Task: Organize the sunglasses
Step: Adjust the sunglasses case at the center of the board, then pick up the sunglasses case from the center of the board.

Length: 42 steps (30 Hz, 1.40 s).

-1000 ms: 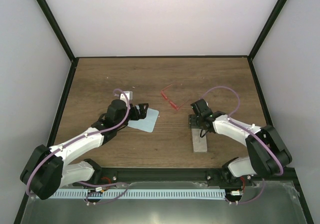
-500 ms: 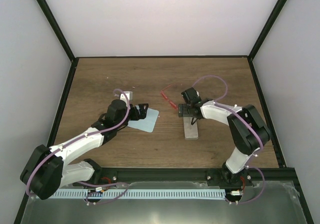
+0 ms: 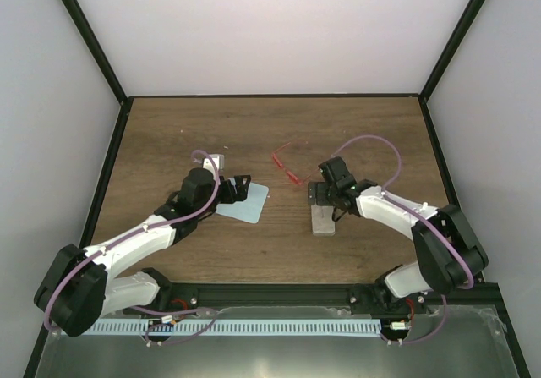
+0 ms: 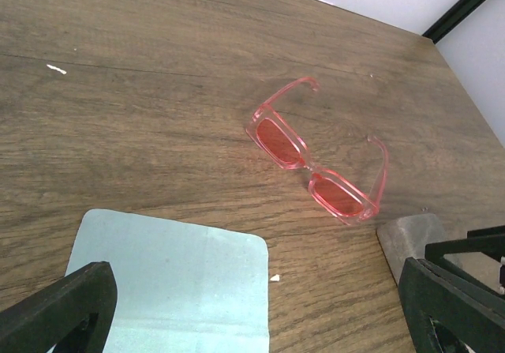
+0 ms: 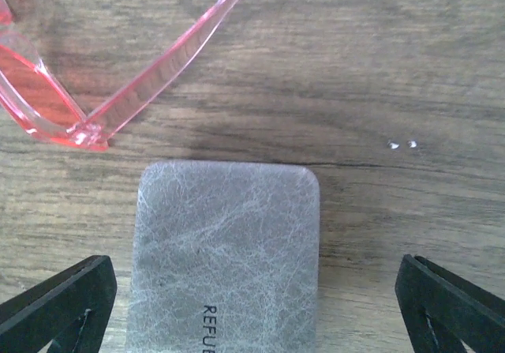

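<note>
My right gripper's fingers go down beside both long sides next and close. Below them lies the far end of the grey case, narrower than the open gap.
The sunglasses have a thin red frame with arms unfolded and lie on the wooden table at centre. They also show in the left wrist view, and one corner and arm show in the right wrist view. My right gripper is open and hovers over the far end of the closed grey case, just below the sunglasses. Its fingers straddle the case without touching it. My left gripper is open and empty over the pale blue cloth.
The cloth lies flat, left of the sunglasses. A corner of the grey case shows at the right of the left wrist view. Black frame rails border the table. A small white object sits behind the left wrist.
The grey case has shifted left and a little farther away, closer to the sunglasses. The right arm has moved along with the case, then opened its gripper and risen a little. The left arm has not moved.
</note>
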{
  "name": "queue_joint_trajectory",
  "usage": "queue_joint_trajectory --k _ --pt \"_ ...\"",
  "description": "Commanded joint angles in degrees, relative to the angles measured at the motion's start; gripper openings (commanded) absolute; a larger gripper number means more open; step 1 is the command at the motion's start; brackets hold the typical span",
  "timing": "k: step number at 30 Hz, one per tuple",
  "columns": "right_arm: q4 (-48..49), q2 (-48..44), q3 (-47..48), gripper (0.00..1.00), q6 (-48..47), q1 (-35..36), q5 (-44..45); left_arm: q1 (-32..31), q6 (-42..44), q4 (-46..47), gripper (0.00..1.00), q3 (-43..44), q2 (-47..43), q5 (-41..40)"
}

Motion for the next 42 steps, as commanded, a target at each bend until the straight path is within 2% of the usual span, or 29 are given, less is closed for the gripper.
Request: queue_joint_trajectory --k 1,20,24,28,32,35,39,42 --pt "1.5 -0.3 -1.1 1.00 -0.5 0.4 -1.9 -0.1 0.2 0.4 1.00 0.1 0.1 0.0" --pt "3.7 3.1 -2.1 0.94 -0.3 0.6 -2.6 -0.1 0.1 0.3 1.00 0.2 0.3 0.6" --pt "3.6 2.5 -2.2 0.86 0.1 0.7 -2.5 -0.1 0.1 0.3 1.00 0.2 0.3 0.6" --pt "3.6 2.5 -2.2 0.68 0.1 0.7 -2.9 -0.1 0.1 0.3 1.00 0.2 0.5 0.6" --pt "4.1 2.4 -2.4 0.63 0.3 0.7 -3.1 -0.1 0.1 0.3 1.00 0.2 0.4 0.8" --pt "5.3 0.2 -3.0 0.61 0.3 0.7 -4.1 -0.1 0.4 1.6 1.00 0.2 0.6 4.5" --pt "8.0 -4.7 -4.4 0.57 -0.2 0.6 -6.3 -0.1 0.0 8.9 1.00 -1.3 2.0 15.9" --pt "10.8 -9.5 -6.3 0.58 -1.1 0.4 -8.5 -0.1 -1.8 16.3 1.00 -2.3 4.0 25.7"
